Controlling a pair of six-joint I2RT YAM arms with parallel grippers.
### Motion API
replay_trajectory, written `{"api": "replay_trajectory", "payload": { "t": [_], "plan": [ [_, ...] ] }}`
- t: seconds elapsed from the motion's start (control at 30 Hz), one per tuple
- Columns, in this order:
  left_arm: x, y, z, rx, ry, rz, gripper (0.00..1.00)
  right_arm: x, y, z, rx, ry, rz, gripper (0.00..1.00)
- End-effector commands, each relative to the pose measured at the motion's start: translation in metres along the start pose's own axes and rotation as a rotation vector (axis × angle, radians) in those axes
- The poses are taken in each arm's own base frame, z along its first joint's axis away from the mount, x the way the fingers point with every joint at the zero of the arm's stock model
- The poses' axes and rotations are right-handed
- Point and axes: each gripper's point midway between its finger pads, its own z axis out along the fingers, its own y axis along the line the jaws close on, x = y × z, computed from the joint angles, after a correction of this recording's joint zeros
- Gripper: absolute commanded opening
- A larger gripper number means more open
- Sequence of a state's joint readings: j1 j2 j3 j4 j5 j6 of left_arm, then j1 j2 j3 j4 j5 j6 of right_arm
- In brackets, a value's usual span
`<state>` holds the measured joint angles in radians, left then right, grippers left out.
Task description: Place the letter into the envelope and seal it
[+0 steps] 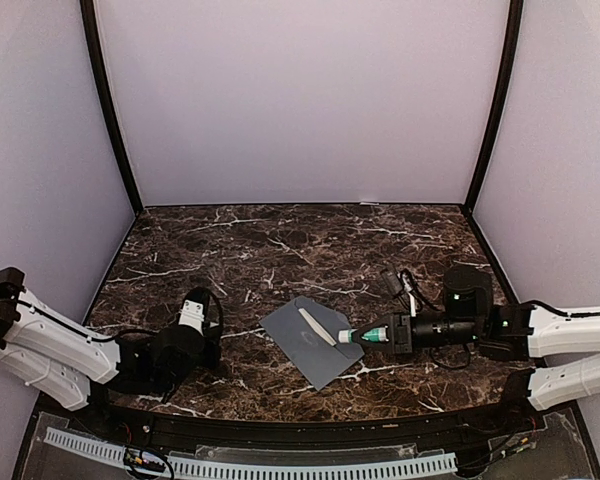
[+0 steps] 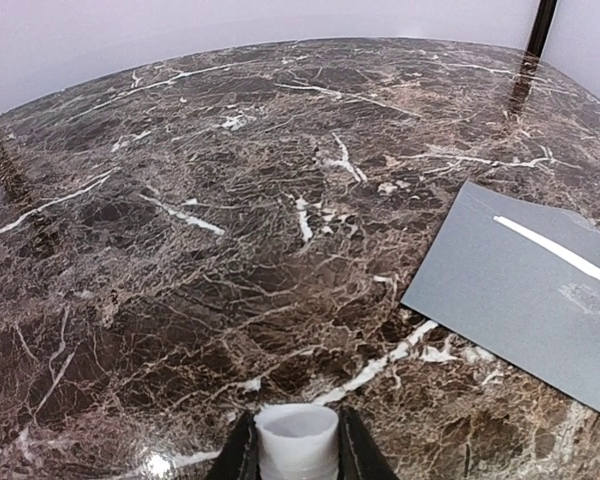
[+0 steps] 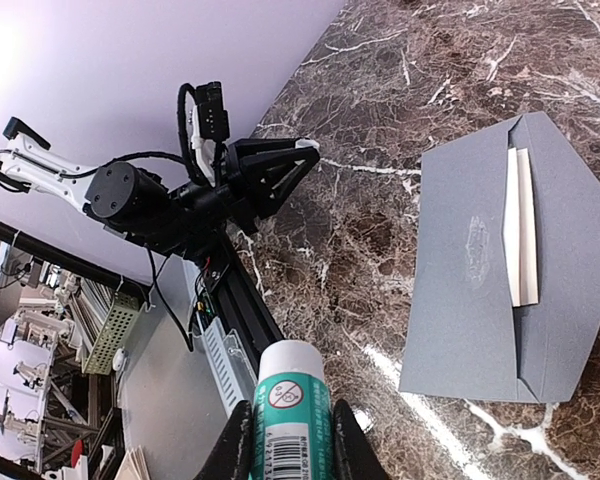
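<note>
Next, my left gripper lowers the small white cap onto the tabletop and releases it there, since bare marble lies below the gripper, clear of the envelope (image 1: 310, 343).
The grey-blue envelope (image 1: 310, 343) lies flat on the marble table between the arms; it also shows in the left wrist view (image 2: 525, 295) and the right wrist view (image 3: 480, 300). Only a thin cream-white strip of the letter (image 1: 315, 326) (image 3: 521, 225) shows at the flap's edge; the rest is hidden inside. My right gripper (image 1: 385, 334) (image 3: 292, 440) is shut on a white-and-green glue stick (image 1: 365, 335) (image 3: 292, 400), its tip at the envelope's right edge. My left gripper (image 1: 192, 318) (image 2: 297, 450) is shut on a small white cap (image 2: 297, 435), left of the envelope.
White walls enclose the table on three sides. A black rail (image 1: 280, 425) runs along the near edge. A small black camera with cable (image 1: 395, 283) is mounted on the right gripper. The left arm (image 3: 140, 200) shows in the right wrist view.
</note>
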<state>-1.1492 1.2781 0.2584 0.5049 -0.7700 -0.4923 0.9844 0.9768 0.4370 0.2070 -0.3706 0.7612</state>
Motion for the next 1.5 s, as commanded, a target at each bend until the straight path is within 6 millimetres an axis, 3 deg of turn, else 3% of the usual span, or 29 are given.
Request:
{"api": "replay_trajectory", "payload": {
  "t": [0.0,0.27,0.53,0.67,0.93,1.27,1.47],
  "plan": [
    [0.010,0.005,0.009,-0.042,0.002,-0.048,0.01,-0.007,0.003,0.002,-0.023,-0.040,-0.019,0.00],
    [0.044,0.005,0.015,-0.056,0.117,-0.085,0.08,-0.006,-0.001,0.002,-0.004,-0.043,-0.026,0.00],
    [0.059,0.001,0.010,-0.022,0.178,-0.103,0.32,-0.004,-0.004,0.003,0.003,-0.035,-0.029,0.00],
    [0.055,-0.001,0.006,-0.031,0.183,-0.101,0.48,-0.004,-0.004,0.003,0.004,-0.037,-0.029,0.00],
    [0.011,-0.019,-0.003,0.008,0.137,-0.120,0.77,-0.011,0.000,0.007,-0.003,-0.044,-0.033,0.00],
    [-0.076,-0.043,-0.037,0.181,0.018,-0.283,0.84,-0.054,0.017,0.015,-0.017,-0.176,-0.073,0.00],
    [-0.106,-0.059,-0.056,0.308,-0.004,-0.342,0.83,-0.078,0.028,0.019,-0.057,-0.276,-0.097,0.00]
  ]
}}
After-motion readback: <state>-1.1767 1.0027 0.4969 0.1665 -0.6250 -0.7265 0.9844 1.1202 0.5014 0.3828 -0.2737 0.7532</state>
